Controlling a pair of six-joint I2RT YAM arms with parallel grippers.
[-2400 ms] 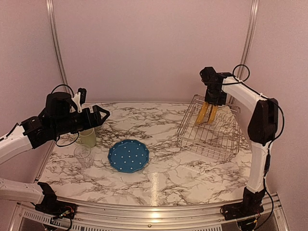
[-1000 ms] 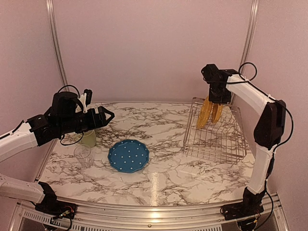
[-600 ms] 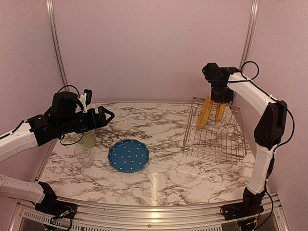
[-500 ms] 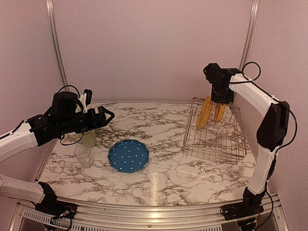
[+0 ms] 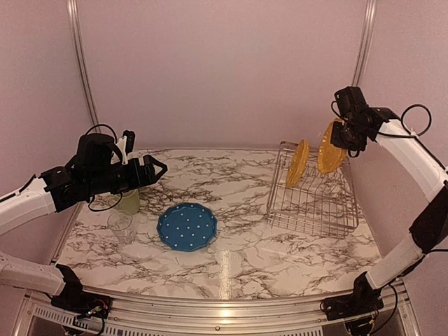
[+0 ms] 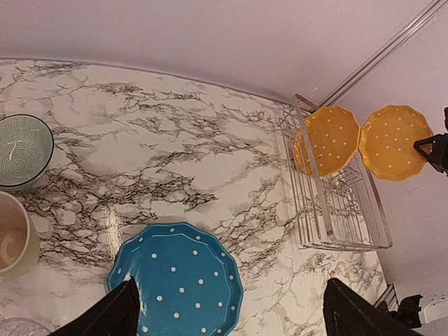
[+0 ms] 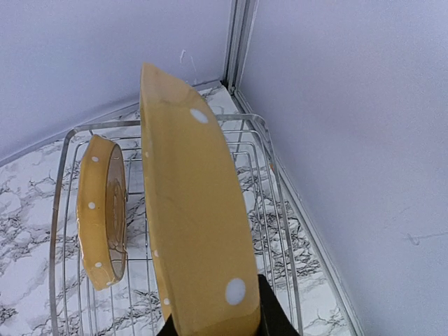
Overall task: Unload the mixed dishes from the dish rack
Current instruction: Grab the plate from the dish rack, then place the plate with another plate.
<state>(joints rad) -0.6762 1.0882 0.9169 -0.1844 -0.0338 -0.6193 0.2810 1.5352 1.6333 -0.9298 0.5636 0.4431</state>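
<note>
The blue plate [image 5: 187, 227] is below my right gripper, to its left in the top view, so my right gripper will next swing across and down over it to release.
My right gripper [image 5: 344, 137] is shut on a yellow-orange dotted plate [image 5: 330, 148] and holds it on edge in the air, above the far right corner of the wire dish rack [image 5: 311, 199]. The held plate fills the right wrist view [image 7: 196, 231], clamped at its lower edge by my right gripper [image 7: 217, 325]. A second yellow plate [image 5: 299, 162] stands upright in the rack and also shows in the right wrist view [image 7: 101, 210]. My left gripper [image 5: 152, 168] is open and empty, hovering above the blue dotted plate [image 6: 178, 280].
The blue plate [image 5: 187, 226] lies flat at centre-left. A clear glass [image 5: 121, 225] and a pale green mug [image 5: 128, 201] stand at the left. A small pale bowl [image 6: 21, 150] sits behind the mug [image 6: 10, 245]. Walls stand close behind and right of the rack [image 6: 336, 203].
My right gripper has lifted one yellow plate up and to the right, out of the rack. The rack shifted a little earlier. The left arm has barely moved.
</note>
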